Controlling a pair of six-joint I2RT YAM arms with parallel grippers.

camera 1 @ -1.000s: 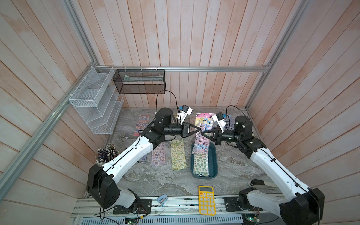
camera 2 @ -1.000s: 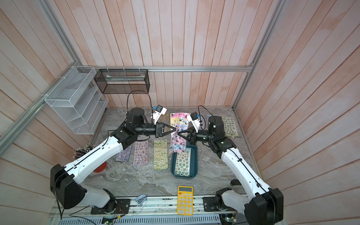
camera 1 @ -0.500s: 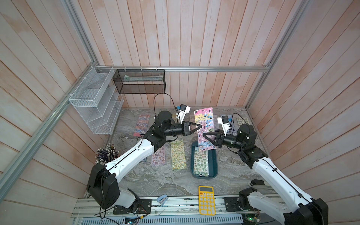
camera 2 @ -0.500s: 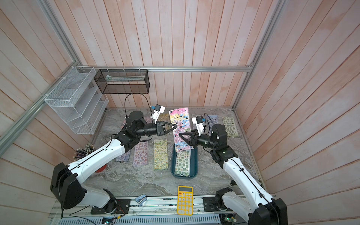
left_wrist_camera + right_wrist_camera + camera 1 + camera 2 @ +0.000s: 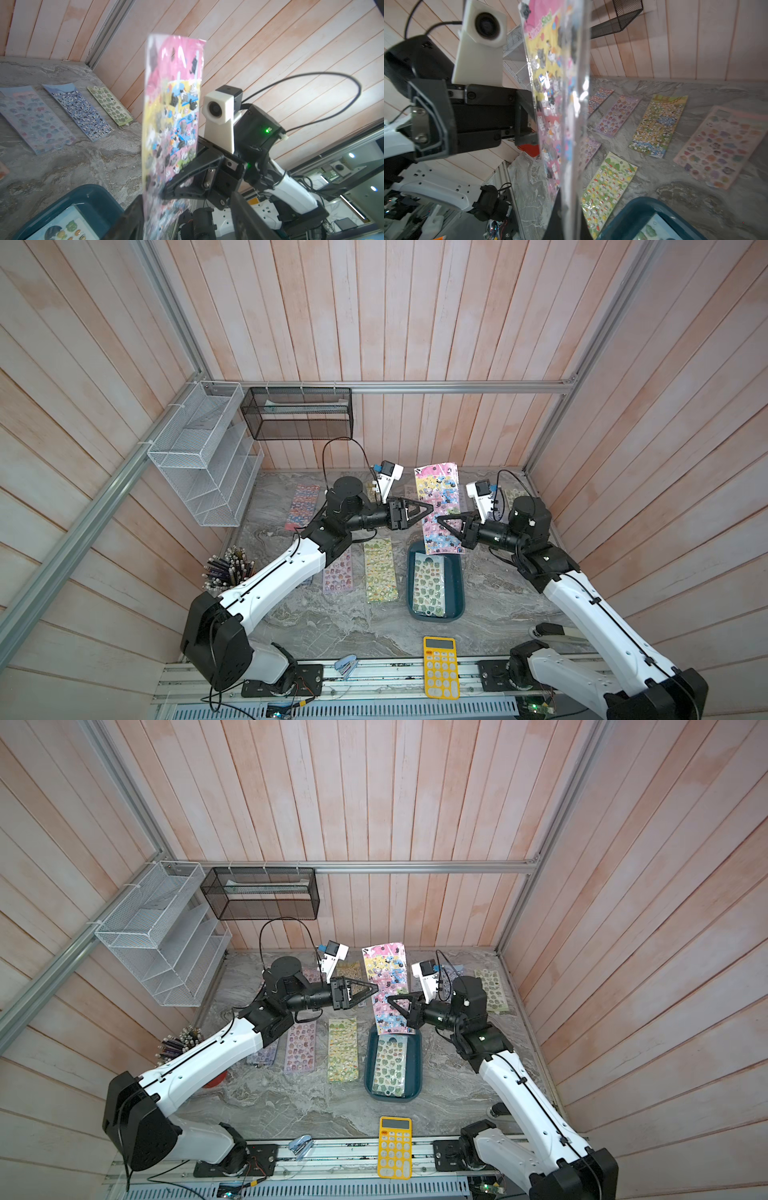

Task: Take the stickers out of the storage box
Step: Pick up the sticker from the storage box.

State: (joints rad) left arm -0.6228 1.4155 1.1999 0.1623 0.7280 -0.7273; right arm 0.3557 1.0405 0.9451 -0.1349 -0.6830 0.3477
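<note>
The upright sheet swings down in my right gripper next, turning flat, to the tabletop beside the storage box, opposite the yellow-green sheet. It is released there, since that spot is bare.
A pink and yellow sheet of stickers point(image 5: 440, 489) point(image 5: 384, 969) stands upright in the air above the far end of the storage box. My right gripper point(image 5: 439, 519) point(image 5: 571, 199) is shut on the sheet's lower part. My left gripper point(image 5: 428, 512) point(image 5: 187, 224) faces it from the other side. It is open, with the sheet point(image 5: 172, 104) close to one of its fingers. The storage box point(image 5: 457, 585) point(image 5: 417, 1065) is a dark teal tray on the table, and a green sheet of stickers point(image 5: 429, 587) lies in it.
Other sticker sheets lie flat on the table: a yellow-green one point(image 5: 379, 570), a lilac one point(image 5: 338, 574), a red-blue one point(image 5: 303, 506) and more at the back right point(image 5: 513, 497). A yellow calculator point(image 5: 440, 668) and pencil cup point(image 5: 228, 572) are nearer; a wire rack point(image 5: 203, 472) and mesh basket point(image 5: 297, 414) hang behind.
My right gripper closed on the pink sheet and my left gripper opened and let go of it. The sheet swung upright and both arms rose slightly.
</note>
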